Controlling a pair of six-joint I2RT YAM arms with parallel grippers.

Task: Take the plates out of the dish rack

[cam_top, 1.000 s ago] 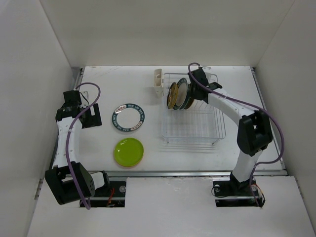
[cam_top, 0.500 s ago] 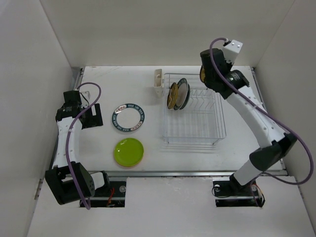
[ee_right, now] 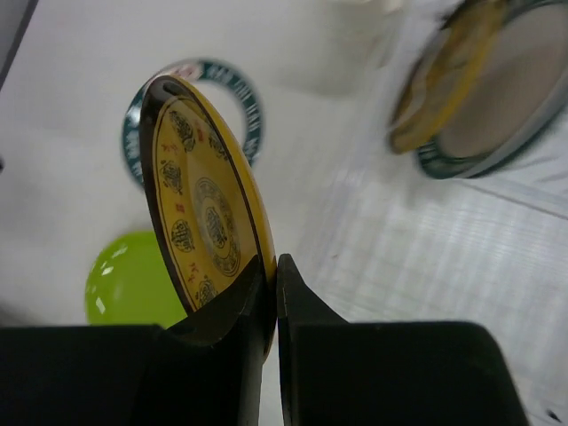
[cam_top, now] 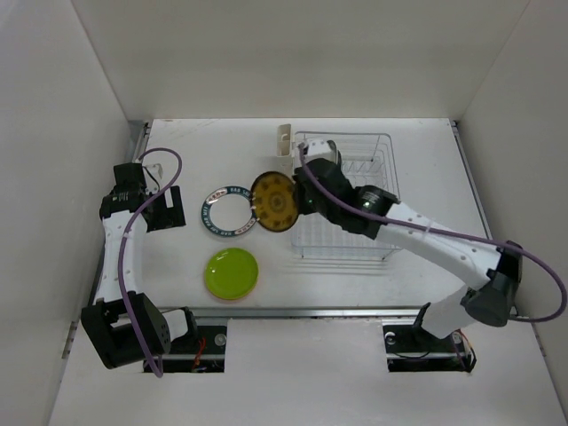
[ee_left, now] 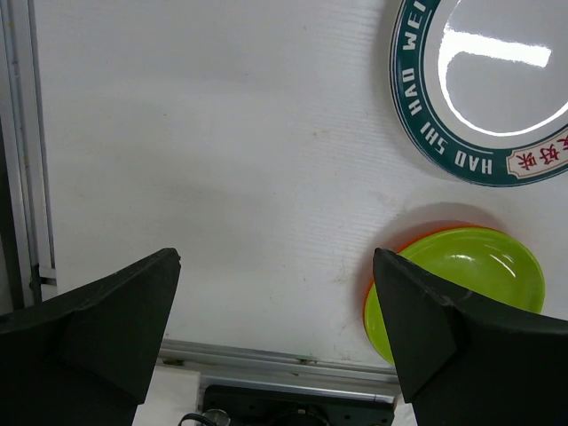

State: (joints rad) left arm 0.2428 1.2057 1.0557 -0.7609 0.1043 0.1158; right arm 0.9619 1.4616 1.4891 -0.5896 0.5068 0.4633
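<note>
I need to move my right gripper back, to the left in the top view and down to release its plate onto the lime green plate, where a stack of plates lies.
My right gripper [cam_top: 294,199] is shut on an amber-yellow patterned plate [cam_top: 273,201], gripping its rim [ee_right: 275,282] and holding it tilted above the table, just left of the dish rack [cam_top: 383,153]. The plate [ee_right: 200,204] overlaps the view of a white plate with a dark teal rim [cam_top: 227,212] lying flat on the table. A lime green plate [cam_top: 232,272] lies on an orange one [ee_left: 383,275] near the front. Two more plates [ee_right: 479,80] stand in the rack, blurred. My left gripper [ee_left: 275,328] is open and empty above the table, left of the green plate [ee_left: 466,266].
A cream utensil cup [cam_top: 284,142] hangs on the rack's far left corner. My right arm stretches across the rack and hides its standing plates in the top view. A metal rail [ee_left: 266,359] runs along the table's front edge.
My right gripper has lifted the amber-yellow plate up out of the rack and swung it left toward the teal-rimmed plate. The left arm has not moved.
</note>
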